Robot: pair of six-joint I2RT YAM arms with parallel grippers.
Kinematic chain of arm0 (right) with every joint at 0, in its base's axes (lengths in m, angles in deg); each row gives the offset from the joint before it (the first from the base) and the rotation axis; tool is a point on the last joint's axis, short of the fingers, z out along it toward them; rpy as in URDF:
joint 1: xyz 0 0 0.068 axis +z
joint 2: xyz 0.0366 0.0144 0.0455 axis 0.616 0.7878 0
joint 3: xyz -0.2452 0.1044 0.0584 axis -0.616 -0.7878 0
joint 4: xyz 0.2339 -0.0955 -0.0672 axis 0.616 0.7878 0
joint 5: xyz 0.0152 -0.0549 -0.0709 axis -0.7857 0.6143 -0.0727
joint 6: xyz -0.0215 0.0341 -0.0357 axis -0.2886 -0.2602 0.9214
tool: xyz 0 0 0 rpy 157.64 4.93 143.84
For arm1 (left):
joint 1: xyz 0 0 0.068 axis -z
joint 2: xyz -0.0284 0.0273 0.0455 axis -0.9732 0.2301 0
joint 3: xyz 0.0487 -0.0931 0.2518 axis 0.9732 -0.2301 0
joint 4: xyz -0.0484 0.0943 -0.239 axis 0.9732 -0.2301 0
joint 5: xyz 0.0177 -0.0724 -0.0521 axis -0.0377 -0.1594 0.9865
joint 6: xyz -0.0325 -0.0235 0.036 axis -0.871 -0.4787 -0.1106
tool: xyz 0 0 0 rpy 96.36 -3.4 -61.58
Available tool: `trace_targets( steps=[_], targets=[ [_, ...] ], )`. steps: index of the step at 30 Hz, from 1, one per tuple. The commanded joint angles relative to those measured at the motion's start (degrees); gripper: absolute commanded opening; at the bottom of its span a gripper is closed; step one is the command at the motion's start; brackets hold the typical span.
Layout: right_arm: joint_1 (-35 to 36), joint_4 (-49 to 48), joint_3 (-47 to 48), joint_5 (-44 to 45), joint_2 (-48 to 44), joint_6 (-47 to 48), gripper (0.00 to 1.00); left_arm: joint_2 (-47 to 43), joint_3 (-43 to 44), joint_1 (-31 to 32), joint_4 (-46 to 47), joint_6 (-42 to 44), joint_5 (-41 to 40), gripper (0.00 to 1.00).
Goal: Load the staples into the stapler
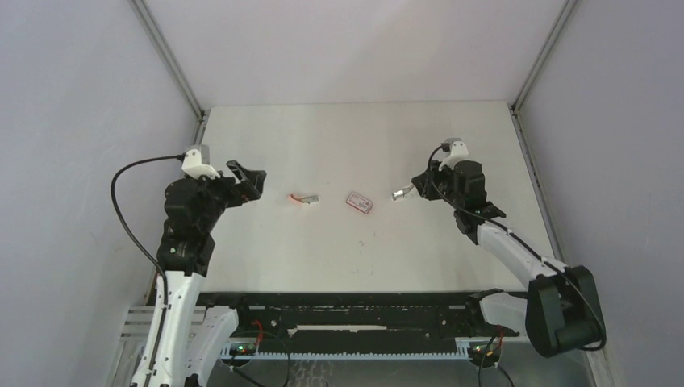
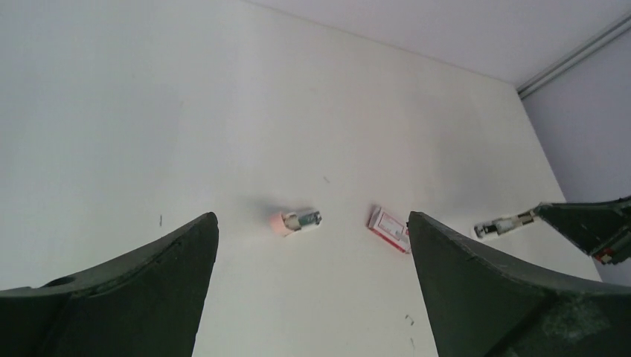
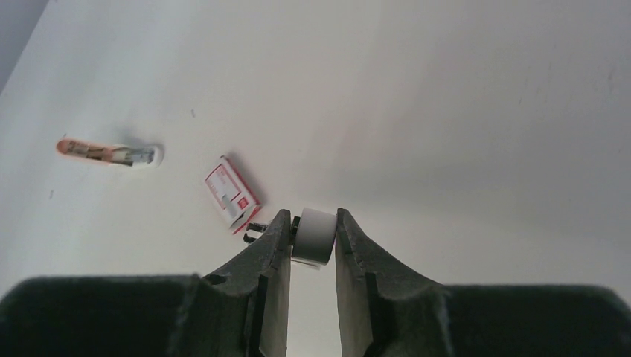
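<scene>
The small white-and-metal stapler part is still hanging above the table, so my right gripper needs to go down to the bare table beside the staples box (image 1: 359, 202).
The staples box (image 1: 359, 202), small, pink-red with a white label, lies flat mid-table; it also shows in the left wrist view (image 2: 388, 227) and the right wrist view (image 3: 231, 193). My right gripper (image 1: 414, 189) (image 3: 312, 222) is shut on a small white-and-metal stapler part (image 3: 313, 235), held just right of the box, its metal end sticking out left (image 1: 401, 193) (image 2: 504, 224). A tiny pink-and-white clip-like piece (image 1: 305, 198) (image 2: 296, 221) (image 3: 109, 153) lies left of the box. My left gripper (image 1: 248, 179) (image 2: 312, 217) is open and empty, left of that piece and off the table.
A few tiny loose dark specks, like single staples, lie on the white table (image 1: 266, 242) nearer me than the box (image 2: 409, 320). Grey walls close the table on the left, right and back.
</scene>
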Motion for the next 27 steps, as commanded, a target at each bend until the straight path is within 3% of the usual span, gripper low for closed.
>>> trace_targets(
  steps=[1, 9, 19, 23, 27],
  targets=[
    [-1.77, -13.48, 0.03, -0.37, 5.44, 2.30, 0.00, -1.10, 2.68, -0.87, -6.72, 2.51, -0.53, 1.00],
    [-2.03, -17.50, 0.17, 2.66, 13.64, 1.05, 0.00, -2.77, 2.22, -0.91, -9.71, 4.59, -6.06, 1.00],
    [-2.04, -18.09, 0.29, 4.82, 18.40, -1.04, 0.01, -2.63, 1.83, -0.92, -10.05, 4.72, -6.03, 1.00],
    [-2.37, -17.47, 0.30, 5.07, 19.03, -1.64, 0.07, -2.27, 1.66, -0.91, -10.03, 4.57, -5.54, 1.00],
    [-3.03, -17.15, 0.29, 5.09, 19.31, -2.57, 0.20, -2.15, 1.65, -0.95, -10.06, 4.63, -5.32, 1.00]
  ],
)
